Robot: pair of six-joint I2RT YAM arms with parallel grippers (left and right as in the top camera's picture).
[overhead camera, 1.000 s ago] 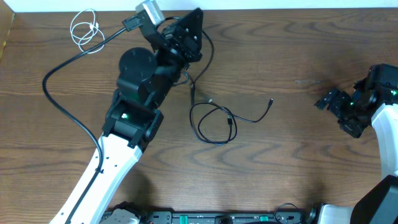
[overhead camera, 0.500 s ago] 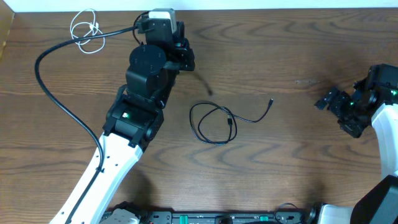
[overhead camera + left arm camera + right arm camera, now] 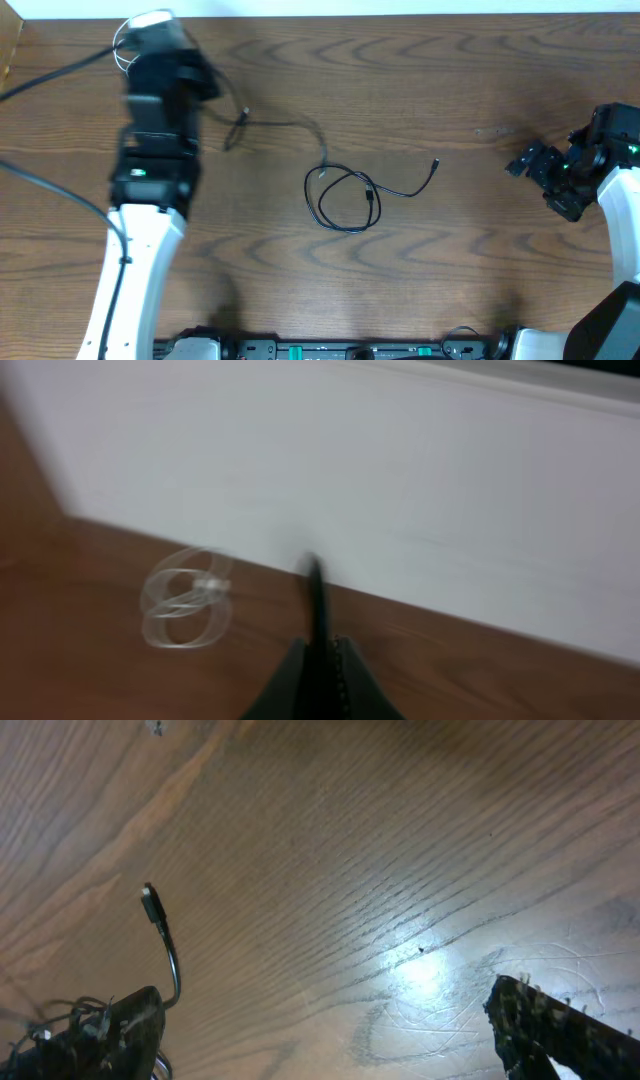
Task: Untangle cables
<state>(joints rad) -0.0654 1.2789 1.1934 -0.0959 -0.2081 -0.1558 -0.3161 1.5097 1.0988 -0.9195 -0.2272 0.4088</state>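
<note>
The thin black cable in my left gripper still trails toward the coiled one, so my left gripper needs to swing to the left in the overhead view next, turning toward the wooden edge [image 3: 9, 40] [image 3: 28, 485].
My left gripper [image 3: 205, 85] is at the back left and is shut on a thin black cable; in the left wrist view [image 3: 320, 645] the cord sticks out between the closed fingers. This black cable [image 3: 290, 124] trails right to a second black cable [image 3: 345, 200], coiled in a loop at mid table, with its plug [image 3: 436, 163] to the right. The white cable [image 3: 185, 595] lies coiled near the back edge, mostly hidden under the arm in the overhead view [image 3: 119, 45]. My right gripper [image 3: 530, 160] is open and empty at the far right, also seen in its wrist view [image 3: 330, 1040], where the plug [image 3: 150, 900] shows.
A thick black arm cable [image 3: 40, 75] sweeps across the left side of the table. A white wall [image 3: 400, 480] runs along the back edge. A wooden edge [image 3: 10, 50] stands at the far left corner.
My left arm has swung left toward the white cable, pulling one black cable out and leftward from the loop. The right arm has not moved.
</note>
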